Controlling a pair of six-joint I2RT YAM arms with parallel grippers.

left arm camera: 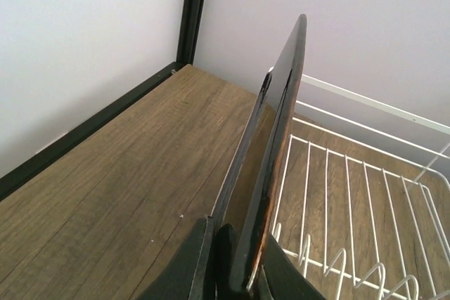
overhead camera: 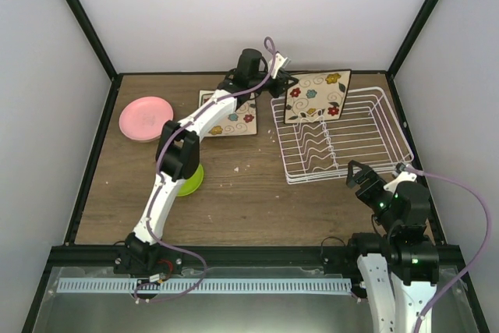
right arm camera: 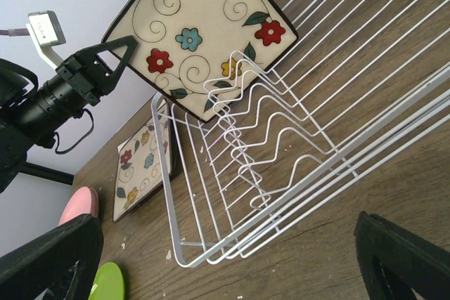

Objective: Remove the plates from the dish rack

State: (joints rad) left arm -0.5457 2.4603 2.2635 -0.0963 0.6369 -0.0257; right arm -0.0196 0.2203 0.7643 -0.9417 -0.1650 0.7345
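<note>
I will raise my left gripper, move it to the left in the top view, and lower it onto a matching flowered plate (overhead camera: pixel 236 118) to release, because that plate lies flat.
A square cream plate with coloured flowers and swirls (overhead camera: pixel 316 95) stands upright at the back of the white wire dish rack (overhead camera: pixel 366 165). My left gripper (overhead camera: pixel 290 83) is shut on its left edge. In the left wrist view the plate (left arm camera: pixel 271 152) shows edge-on between my fingers, and it also shows in the right wrist view (right arm camera: pixel 200 29). A second flowered square plate (overhead camera: pixel 242 118) lies flat on the table left of the rack. My right gripper (overhead camera: pixel 376 173) is open and empty, near the rack's front right corner (right arm camera: pixel 232 244).
A round pink plate (overhead camera: pixel 146 118) lies at the far left. A small lime-green plate (overhead camera: pixel 191 181) lies under my left arm's elbow. Walls and black frame posts close in the table on three sides.
</note>
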